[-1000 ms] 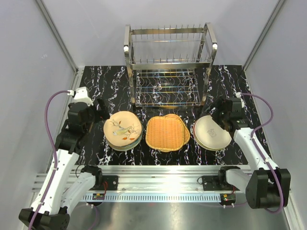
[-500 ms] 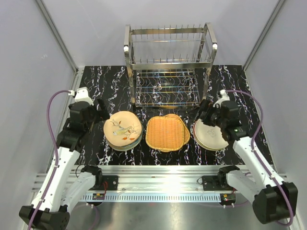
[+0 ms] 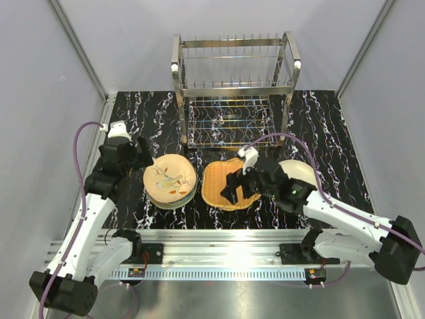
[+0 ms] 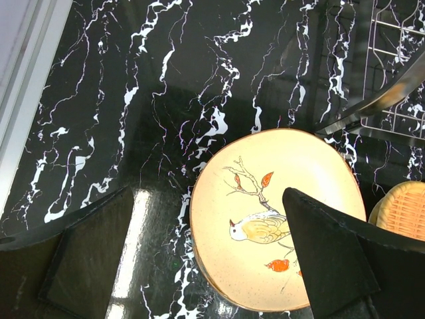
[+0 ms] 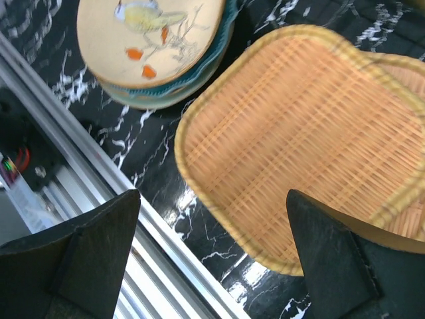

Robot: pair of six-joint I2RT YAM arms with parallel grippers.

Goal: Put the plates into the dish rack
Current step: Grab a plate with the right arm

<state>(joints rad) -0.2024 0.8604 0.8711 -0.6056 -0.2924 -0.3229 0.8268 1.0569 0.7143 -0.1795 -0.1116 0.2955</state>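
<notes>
I will next lower my right gripper toward the left in the top view, astride the woven plate's rim by the bird plate, as bare mat there leaves finger room.
The steel dish rack [image 3: 232,93] stands empty at the back. Three stacks lie in front of it: bird-print plates [image 3: 170,179] on teal ones at the left, orange woven plates [image 3: 229,169] in the middle, and cream plates [image 3: 300,174] at the right. My left gripper [image 3: 141,153] is open and empty, well above the left edge of the bird plate [image 4: 252,219]. My right gripper [image 3: 234,189] is open and empty, over the front-left edge of the woven plate [image 5: 292,139], its fingers [image 5: 212,193] astride the rim.
The black marble mat [image 3: 133,119] covers the table. An aluminium rail [image 3: 212,239] runs along the near edge and shows in the right wrist view [image 5: 99,199] right beside the woven plate. The rack's leg and lower grid [image 4: 392,93] stand just behind the bird plate.
My right arm has swung left, from over the cream stack to the front-left edge of the woven plates. My left arm has barely moved.
</notes>
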